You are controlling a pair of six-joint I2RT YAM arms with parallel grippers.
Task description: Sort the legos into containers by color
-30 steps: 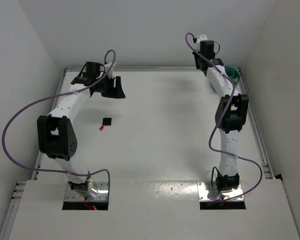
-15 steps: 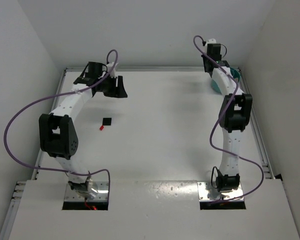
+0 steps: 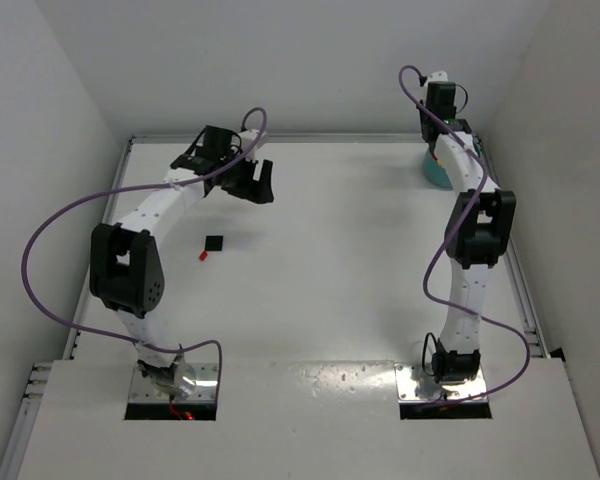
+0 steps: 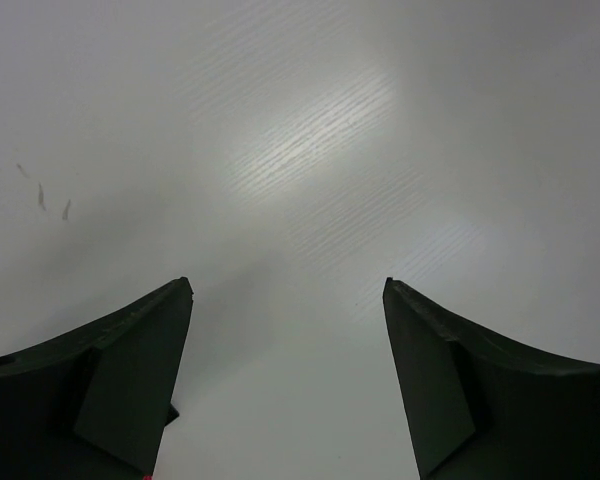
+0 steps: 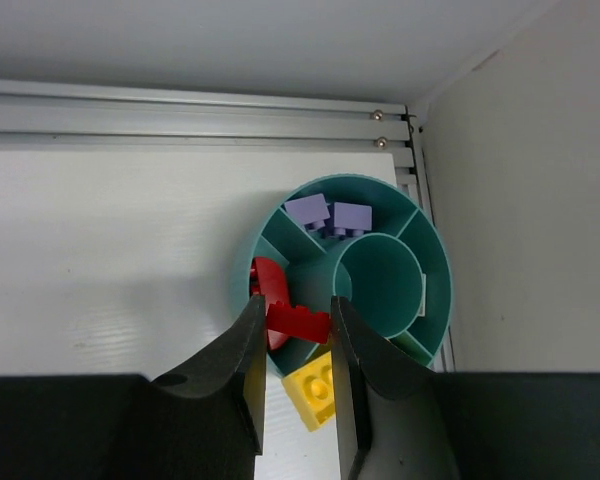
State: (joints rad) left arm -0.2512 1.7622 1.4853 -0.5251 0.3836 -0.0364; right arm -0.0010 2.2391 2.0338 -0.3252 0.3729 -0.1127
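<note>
My right gripper moves down toward the section of the bowl with the red piece (image 5: 270,281) just below it next and releases the matching red lego there.
In the right wrist view my right gripper (image 5: 295,306) is shut on a red lego (image 5: 302,323), held over the round teal bowl (image 5: 437,262) of containers. One compartment holds two purple legos (image 5: 308,211), and another holds a red piece (image 5: 270,281). A yellow lego (image 5: 317,392) shows between the fingers at the bowl's near edge. In the top view a black lego (image 3: 214,243) and a small red lego (image 3: 203,256) lie on the table. My left gripper (image 3: 252,181) hangs open and holds nothing, beyond and to the right of them.
The bowl (image 3: 436,173) sits in the table's far right corner, close to the metal rail (image 5: 180,110) and the side wall (image 5: 530,200). My right arm (image 3: 467,215) covers its own fingers in the top view. A purple cable (image 3: 50,250) loops left of the left arm.
My left gripper has opened wider and shifted to the right along the table's far side. My right arm has swung further right, toward the corner over the bowl.
</note>
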